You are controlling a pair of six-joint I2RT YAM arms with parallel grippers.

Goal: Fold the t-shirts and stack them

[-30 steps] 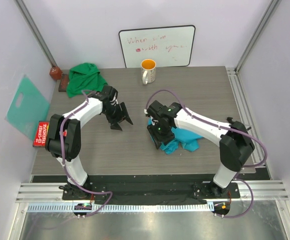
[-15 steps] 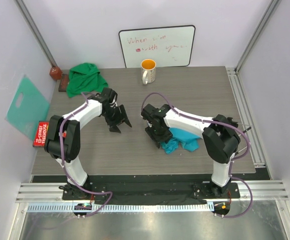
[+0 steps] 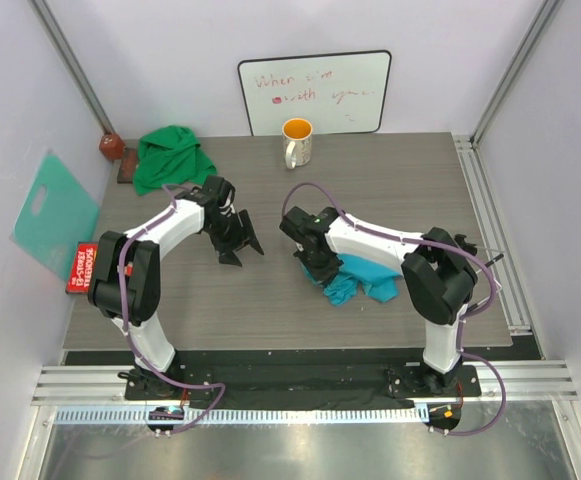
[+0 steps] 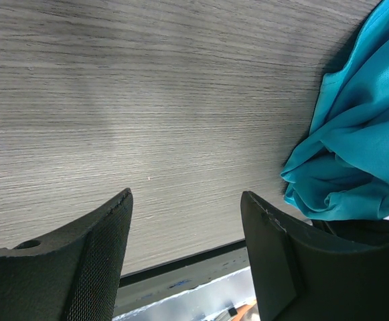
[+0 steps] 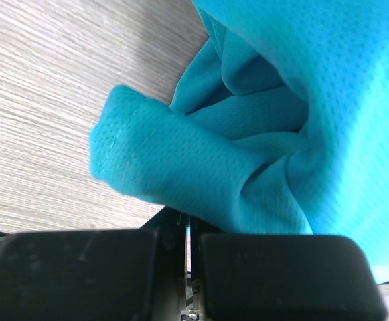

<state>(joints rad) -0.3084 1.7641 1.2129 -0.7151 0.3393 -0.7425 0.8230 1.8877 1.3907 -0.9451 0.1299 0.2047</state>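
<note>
The open fingers of my left gripper are above bare wood, so I should move it to the right in the top view and down onto the facing edge of the turquoise t-shirt.
The turquoise t-shirt (image 3: 368,276) lies crumpled on the table right of centre. My right gripper (image 3: 316,268) sits at its left edge, shut, with a rolled fold of that cloth (image 5: 201,160) bunched right at its closed jaws (image 5: 186,222). The green t-shirt (image 3: 170,156) is heaped at the back left corner. My left gripper (image 3: 242,250) hovers over bare wood left of centre, open and empty (image 4: 186,195). Its wrist view catches the turquoise t-shirt (image 4: 355,147) at the right edge, apart from its fingers.
An orange-lined mug (image 3: 297,142) stands at the back centre before a whiteboard (image 3: 315,92). A mint plastic sheet (image 3: 55,210) leans off the table's left side, above a red box (image 3: 81,267). A brown object (image 3: 111,146) sits at the back left corner.
My right gripper lowered to the turquoise t-shirt's edge and closed from open to shut on the cloth. The left arm stayed put.
</note>
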